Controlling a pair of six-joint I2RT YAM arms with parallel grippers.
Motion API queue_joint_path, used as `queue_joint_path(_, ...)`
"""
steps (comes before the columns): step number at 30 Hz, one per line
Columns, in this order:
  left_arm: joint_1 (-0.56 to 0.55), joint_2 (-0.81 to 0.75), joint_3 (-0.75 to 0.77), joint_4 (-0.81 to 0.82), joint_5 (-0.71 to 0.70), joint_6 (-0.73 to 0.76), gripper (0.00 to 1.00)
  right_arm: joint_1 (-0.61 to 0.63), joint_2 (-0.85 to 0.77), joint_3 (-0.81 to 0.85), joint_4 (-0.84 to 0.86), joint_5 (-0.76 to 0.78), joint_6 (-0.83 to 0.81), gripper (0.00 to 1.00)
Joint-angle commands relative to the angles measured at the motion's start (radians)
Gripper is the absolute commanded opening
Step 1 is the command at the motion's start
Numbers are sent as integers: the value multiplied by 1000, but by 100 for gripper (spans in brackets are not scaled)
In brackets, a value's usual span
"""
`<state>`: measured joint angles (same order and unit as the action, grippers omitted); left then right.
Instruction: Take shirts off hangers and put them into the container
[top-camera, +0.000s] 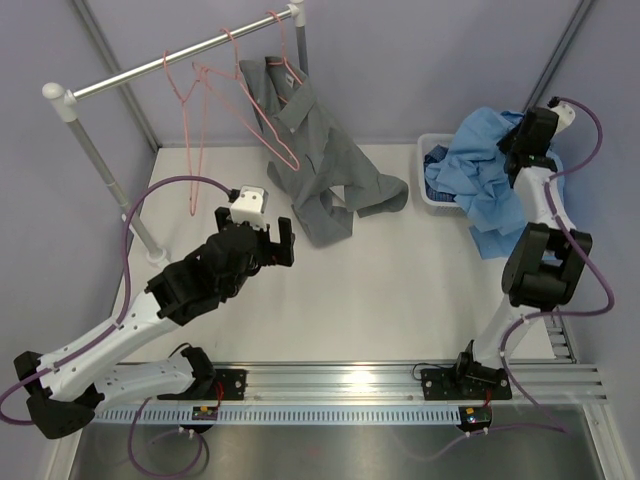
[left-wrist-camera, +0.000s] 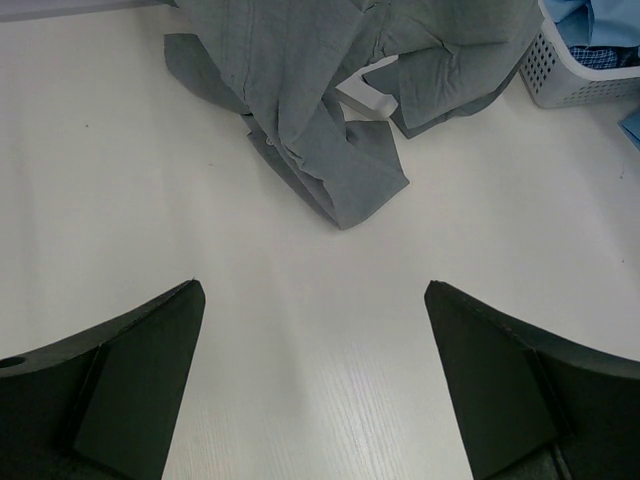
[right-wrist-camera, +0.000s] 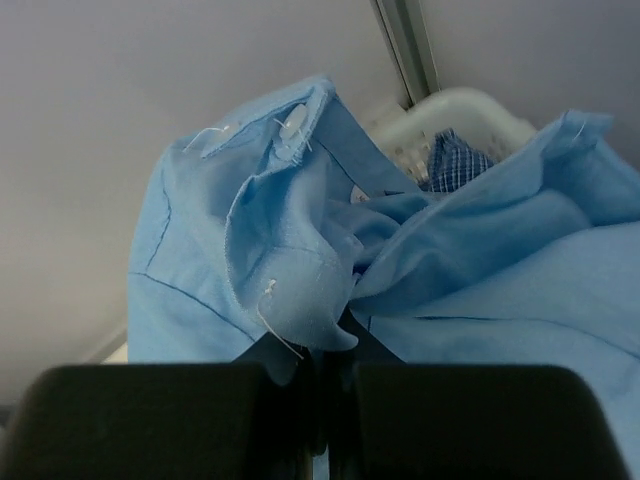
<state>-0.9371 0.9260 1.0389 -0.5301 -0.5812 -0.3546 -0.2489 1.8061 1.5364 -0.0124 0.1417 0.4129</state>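
Observation:
The light blue shirt already hangs over the white container, so my right gripper will go down toward the container's opening (top-camera: 476, 172) (right-wrist-camera: 455, 160) and let go of the bunched fold.
A grey shirt (top-camera: 318, 165) hangs from a pink hanger (top-camera: 283, 62) on the rail, its lower part (left-wrist-camera: 330, 150) crumpled on the table. Two bare pink hangers (top-camera: 195, 105) hang to its left. My left gripper (top-camera: 281, 240) hovers well above the table just short of the grey shirt, open with nothing between its fingers (left-wrist-camera: 312, 290). My right gripper (top-camera: 517, 140) is shut on a bunched fold of the light blue shirt (right-wrist-camera: 300, 290), which drapes over the white container (top-camera: 432, 160). A dark blue checked shirt (right-wrist-camera: 455, 160) lies inside the container.
The clothes rail (top-camera: 170, 65) crosses the back left on a white post (top-camera: 100, 170). The slotted container's wall (left-wrist-camera: 560, 75) stands right of the grey shirt. An aluminium mounting rail (top-camera: 400, 385) runs along the near edge. Purple walls close in the back and sides.

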Motion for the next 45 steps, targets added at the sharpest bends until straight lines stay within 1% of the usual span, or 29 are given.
queue_joint_path(1,4,-13,7,18,-42,-29,99,13,149,190,-309,90,52,0)
queue_joint_path(3,4,-15,6,16,-43,-30,99,19,249,299,-444,102,70,0)
queue_joint_path(5,4,-13,4,12,-45,-32,99,19,298,364,-526,98,98,0)
queue_joint_path(6,4,-15,4,10,-46,-34,99,19,341,384,-549,95,110,0)
queue_joint_path(10,4,-24,3,2,-54,-41,99,19,420,447,-629,76,132,0)
queue_joint_path(13,4,-36,-2,2,-58,-40,99,19,484,519,-725,62,116,4)
queue_joint_path(14,4,-38,-5,2,-62,-38,99,19,501,563,-785,62,109,6)
queue_joint_path(15,3,-41,-5,2,-62,-37,99,19,522,579,-802,59,106,7)
queue_joint_path(16,4,-42,-4,4,-62,-32,99,19,509,579,-805,44,93,11)
queue_joint_path(17,4,-42,0,2,-62,-30,99,19,509,561,-785,44,93,11)
queue_joint_path(18,4,-44,1,4,-62,-27,99,19,456,532,-752,21,75,18)
queue_joint_path(20,4,-44,9,2,-60,-18,99,19,385,464,-666,15,64,28)
queue_joint_path(21,4,-44,18,4,-59,-15,99,19,319,453,-649,12,60,40)
queue_joint_path(23,4,-44,29,4,-54,-4,99,19,262,449,-623,12,56,50)
queue_joint_path(24,4,-44,38,4,-52,-1,99,19,206,449,-615,15,52,54)
queue_joint_path(25,4,-44,41,4,-48,3,99,17,178,449,-607,18,52,62)
queue_joint_path(27,4,-47,46,4,-40,8,99,17,100,439,-594,28,52,69)
queue_joint_path(28,4,-47,50,4,-29,9,99,17,70,430,-589,35,53,74)
queue_joint_path(30,4,-55,52,4,-20,9,99,13,-18,364,-551,32,60,79)
queue_joint_path(31,4,-56,52,4,-14,11,99,4,-46,313,-540,27,66,83)
queue_joint_path(34,4,-59,52,4,1,16,99,-16,-154,214,-535,-8,107,85)
queue_joint_path(35,4,-59,50,5,4,16,99,-30,-216,115,-509,-25,137,85)
queue_joint_path(37,4,-61,47,4,14,17,99,-38,-284,3,-482,-65,171,85)
queue_joint_path(38,4,-62,47,4,15,19,99,-41,-353,-112,-447,-65,190,85)
queue_joint_path(40,4,-68,46,4,23,20,99,-53,-416,-220,-419,-67,216,86)
queue_joint_path(41,4,-69,46,4,27,20,99,-62,-444,-323,-388,-74,254,86)
queue_joint_path(43,4,-76,44,4,40,22,99,-98,-514,-459,-342,-122,296,86)
queue_joint_path(45,4,-84,39,4,43,20,99,-110,-556,-530,-308,-137,339,85)
